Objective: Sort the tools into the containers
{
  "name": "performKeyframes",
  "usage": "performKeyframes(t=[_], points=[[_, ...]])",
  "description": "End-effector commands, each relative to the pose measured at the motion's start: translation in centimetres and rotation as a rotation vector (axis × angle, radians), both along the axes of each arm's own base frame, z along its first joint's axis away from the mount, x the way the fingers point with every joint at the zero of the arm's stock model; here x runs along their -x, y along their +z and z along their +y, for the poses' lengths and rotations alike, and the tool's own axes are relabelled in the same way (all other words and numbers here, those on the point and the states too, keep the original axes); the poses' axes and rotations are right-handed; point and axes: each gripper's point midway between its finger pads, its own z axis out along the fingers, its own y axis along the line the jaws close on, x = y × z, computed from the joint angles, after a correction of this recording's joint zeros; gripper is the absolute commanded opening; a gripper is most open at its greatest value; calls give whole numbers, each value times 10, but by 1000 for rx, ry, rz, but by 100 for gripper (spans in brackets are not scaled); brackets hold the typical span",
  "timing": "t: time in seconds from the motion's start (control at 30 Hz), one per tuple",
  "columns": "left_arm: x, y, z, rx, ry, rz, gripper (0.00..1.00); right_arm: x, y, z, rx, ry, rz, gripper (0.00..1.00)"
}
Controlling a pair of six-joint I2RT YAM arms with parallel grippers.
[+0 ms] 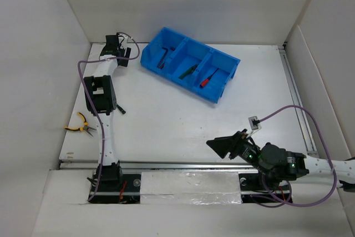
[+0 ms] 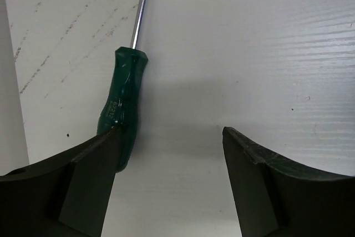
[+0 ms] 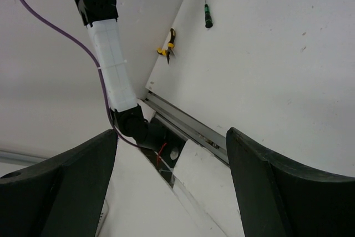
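Note:
Next, my left gripper shifts toward the side, then lowers around the green-handled screwdriver's handle, which is still outside the gap.
The blue bin [image 1: 228,61] stands at the back of the table. Its three compartments hold a dark hex key [image 1: 165,55], a green-handled tool [image 1: 188,71] and a red-handled screwdriver [image 1: 208,80]. A green-handled screwdriver [image 2: 123,104] lies on the table, its handle end right by my left gripper's left fingertip and outside the gap. Another, smaller screwdriver shows in the top view [image 1: 119,109] and the right wrist view [image 3: 208,18]. My left gripper [image 2: 172,137] is open and empty, pointing down at the table [image 1: 104,104]. Yellow-handled pliers [image 1: 77,126] lie at the table's left edge and show in the right wrist view [image 3: 168,45]. My right gripper [image 1: 219,144] is open and empty [image 3: 172,137].
White walls [image 1: 39,81] enclose the table on the left, back and right. A metal rail [image 1: 183,165] runs along the near edge. Purple cables [image 1: 310,120] trail from both arms. A small white connector [image 1: 254,121] is fixed on my right arm, at its cable's end.

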Motion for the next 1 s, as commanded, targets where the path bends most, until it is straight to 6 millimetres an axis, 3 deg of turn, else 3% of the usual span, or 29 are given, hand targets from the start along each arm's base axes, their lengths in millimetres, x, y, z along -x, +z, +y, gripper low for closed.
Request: performKeyframes(t=[0.0,0.1,0.47,0.63,0.8,0.97], points=[[-10,51,10,-14,45,-114,70,-2,25,-1,-69,-19,-16,83],[-13,60,14,-17,72,-152,71,-2,25,-1,-69,-18,-16,83],[-20,54,22,-33,128,-157,72,-3,24,-5,-83,-25,-16,83],[-22,39,41,-37,200,-146,73,-4,24,-5,-76,-32,-14,83],[-25,24,33,1,174,-131,74,-5,23,-4,-73,-39,-14,83],[-20,5,39,-23,150,-80,74,-7,21,-3,-65,-52,-9,83]])
